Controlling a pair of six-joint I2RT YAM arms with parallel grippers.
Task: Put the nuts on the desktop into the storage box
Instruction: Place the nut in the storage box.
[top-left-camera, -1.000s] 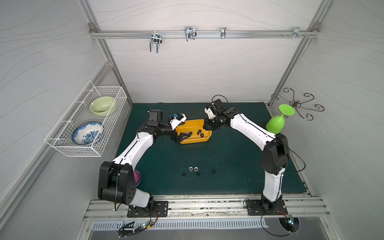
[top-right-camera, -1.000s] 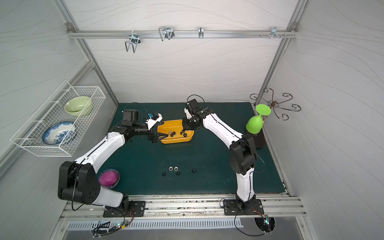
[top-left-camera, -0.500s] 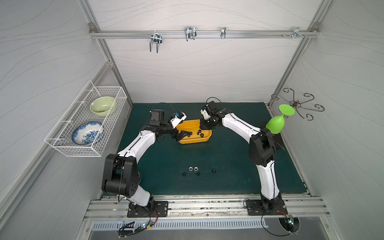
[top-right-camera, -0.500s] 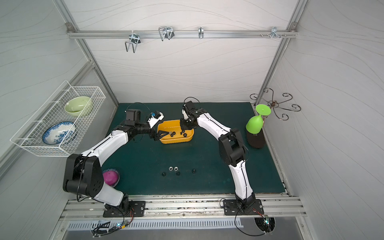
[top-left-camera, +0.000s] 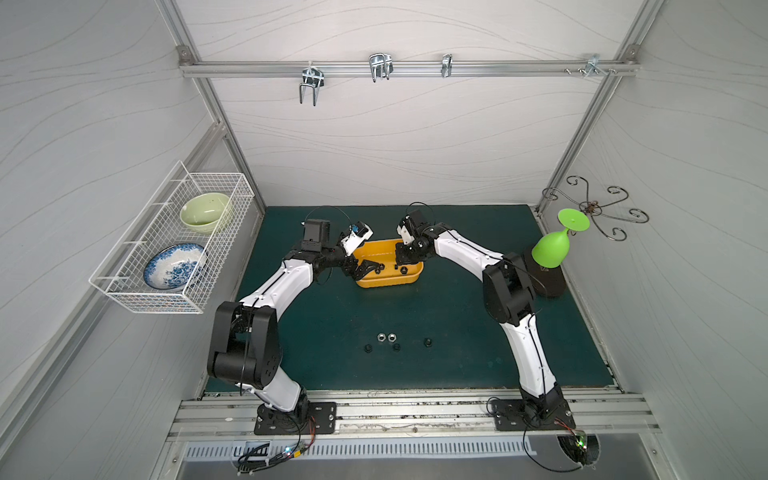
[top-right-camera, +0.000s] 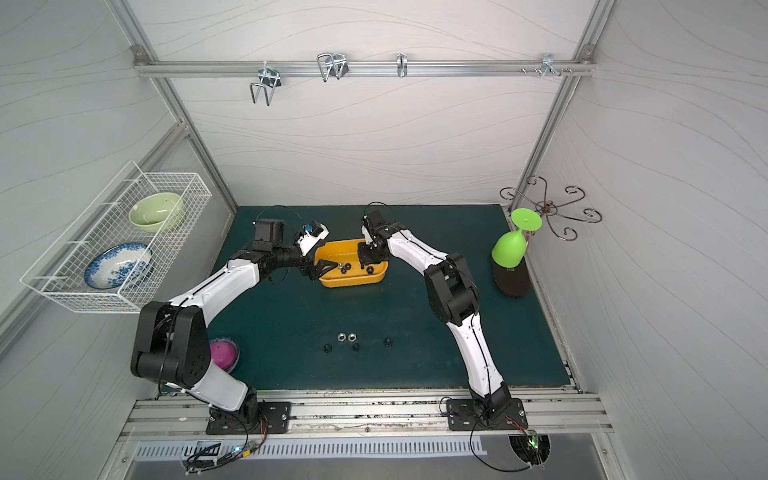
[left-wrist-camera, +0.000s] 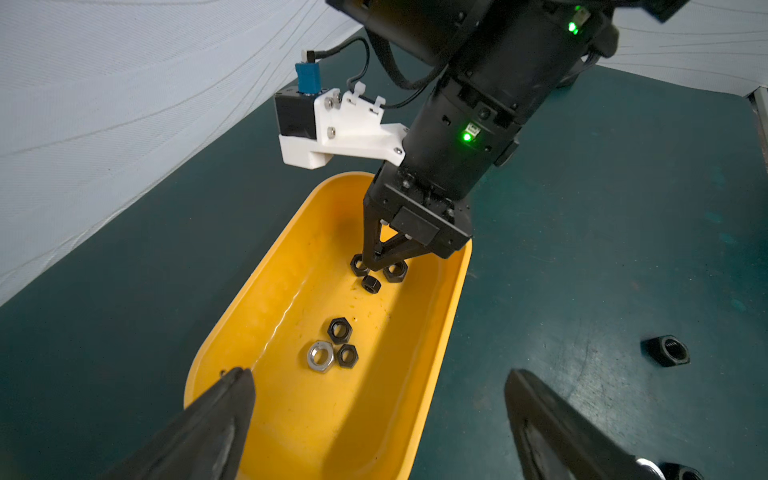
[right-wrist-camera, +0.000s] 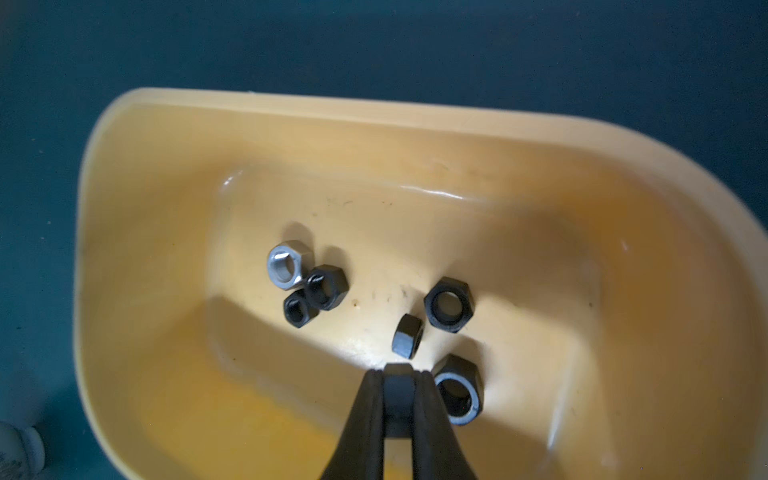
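The robot's right gripper needs to lower the black nut outward over bare box bottom near the box's far side (top-left-camera: 386, 257) (right-wrist-camera: 364, 232) and let go of it there, since that spot is below and outward of the gripper.
The yellow storage box (top-left-camera: 388, 283) (top-right-camera: 353, 284) sits at the back middle of the desktop (top-left-camera: 478, 332). My right gripper (right-wrist-camera: 398, 374) (top-left-camera: 401, 264) reaches down inside it, shut on a black nut (right-wrist-camera: 398, 390) just above the box floor. Several nuts lie in the box, among them a silver one (left-wrist-camera: 320, 355) and a black one (right-wrist-camera: 449, 305). My left gripper (left-wrist-camera: 378, 376) (top-left-camera: 365, 268) is open and empty over the box's left end. On the desktop near the front lie two silver nuts (top-left-camera: 380, 337) (top-left-camera: 391, 337) and three black nuts (top-left-camera: 367, 348) (top-left-camera: 397, 346) (top-left-camera: 427, 342).
A white wire basket (top-left-camera: 174, 266) on the left wall holds a pale green bowl (top-left-camera: 205, 210) and a blue-patterned plate (top-left-camera: 174, 266). An upturned green goblet (top-left-camera: 555, 245) rests on a dark stand at the right edge. A magenta bowl (top-right-camera: 224, 353) sits by the left arm's base.
My right gripper has moved left from above the box's right end and down into the box, staying shut on the nut. The left gripper stays open at the box's left end.
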